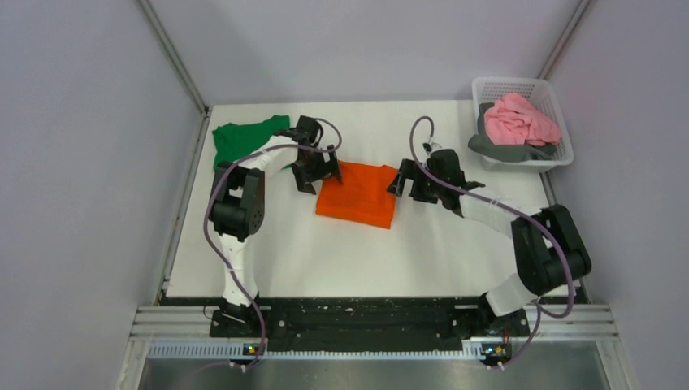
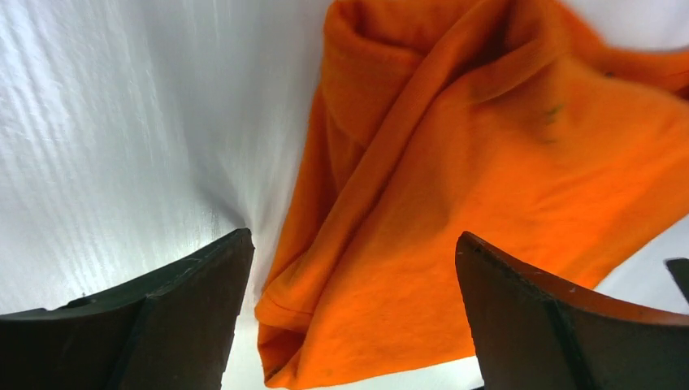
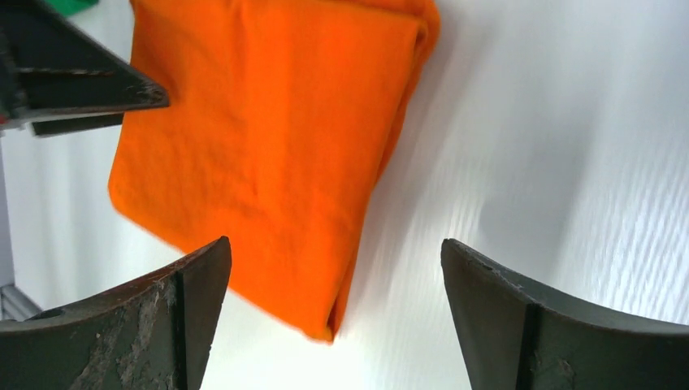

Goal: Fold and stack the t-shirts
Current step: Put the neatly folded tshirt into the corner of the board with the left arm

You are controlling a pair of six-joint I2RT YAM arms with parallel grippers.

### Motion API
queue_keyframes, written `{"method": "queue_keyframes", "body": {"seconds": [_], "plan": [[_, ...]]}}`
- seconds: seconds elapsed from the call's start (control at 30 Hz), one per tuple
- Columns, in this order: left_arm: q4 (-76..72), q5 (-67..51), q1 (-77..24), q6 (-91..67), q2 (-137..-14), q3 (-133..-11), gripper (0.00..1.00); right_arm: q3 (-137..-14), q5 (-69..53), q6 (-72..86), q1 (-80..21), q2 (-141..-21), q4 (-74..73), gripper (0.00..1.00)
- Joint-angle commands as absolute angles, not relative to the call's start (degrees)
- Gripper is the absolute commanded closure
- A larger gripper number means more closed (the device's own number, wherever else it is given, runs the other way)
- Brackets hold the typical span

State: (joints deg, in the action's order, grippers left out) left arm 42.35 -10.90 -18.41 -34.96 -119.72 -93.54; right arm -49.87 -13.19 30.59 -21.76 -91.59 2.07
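My left gripper will next go down onto the orange t-shirt's edge [image 1: 322, 191] [image 2: 315, 256] facing the dark green t-shirt, since its open fingers are already on both sides of that edge.
The orange t-shirt [image 1: 359, 195] lies folded in a rough rectangle mid-table. It fills the left wrist view [image 2: 487, 187] and shows in the right wrist view [image 3: 268, 146]. My left gripper [image 1: 312, 174] is open and empty over the shirt's left edge, its jaws wide apart [image 2: 353, 244]. My right gripper [image 1: 404, 184] is open and empty over the shirt's right edge [image 3: 333, 252]. The dark green t-shirt [image 1: 244, 138] lies folded at the far left. A pink garment [image 1: 520, 120] lies on a grey one [image 1: 496, 148] in the basket.
A white plastic basket [image 1: 561, 101] stands at the far right corner of the white table [image 1: 366, 252]. Metal frame posts run along the left and right edges. The left finger [image 3: 81, 81] shows in the right wrist view.
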Motion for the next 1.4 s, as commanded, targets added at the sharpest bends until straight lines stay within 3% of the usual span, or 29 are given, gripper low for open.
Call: {"method": "queue_keyframes", "body": {"seconds": [0.0,0.2,0.33,0.4,0.43,0.6,0.77,1.03,1.37], "plan": [[38.2,-15.9,-18.5,-31.3,-118.0,-88.8,0.02,-43.9,-13.2,32.1,-22.3,-81.1,2.3,0.01],[36.9,-16.7,-20.4,-31.5,-121.9,-86.7,0.23,-38.5,-8.7,30.3,-22.3,-69.5,-5.8,0.01],[38.5,-10.2,-22.8,-34.0,-124.8,-87.3,0.62,-33.8,-7.2,30.3,-22.3,-62.4,-8.8,0.01],[42.2,-4.3,-24.4,-34.7,-126.5,-90.5,0.96,-31.5,-5.7,30.5,-22.4,-58.7,-10.5,0.01],[44.9,0.2,-25.2,-35.2,-127.6,-92.7,1.00,-30.5,-4.8,30.7,-22.4,-56.9,-11.4,0.01],[58.9,23.5,-26.2,-37.4,-132.8,-107.7,1.00,-27.0,-1.9,29.9,-22.4,-47.0,-14.9,0.01],[60.8,35.4,-25.0,-34.9,-133.7,-118.0,1.00,-26.0,-0.7,27.4,-22.3,-41.7,-16.8,0.01],[57.7,42.9,-22.0,-24.2,-134.0,-130.9,1.00,-27.6,1.9,25.3,-22.3,-43.4,-18.3,0.01],[48.3,43.6,-15.1,-13.2,-129.3,-132.9,1.00,-30.6,3.1,24.1,-22.4,-46.8,-18.6,0.01]]}}
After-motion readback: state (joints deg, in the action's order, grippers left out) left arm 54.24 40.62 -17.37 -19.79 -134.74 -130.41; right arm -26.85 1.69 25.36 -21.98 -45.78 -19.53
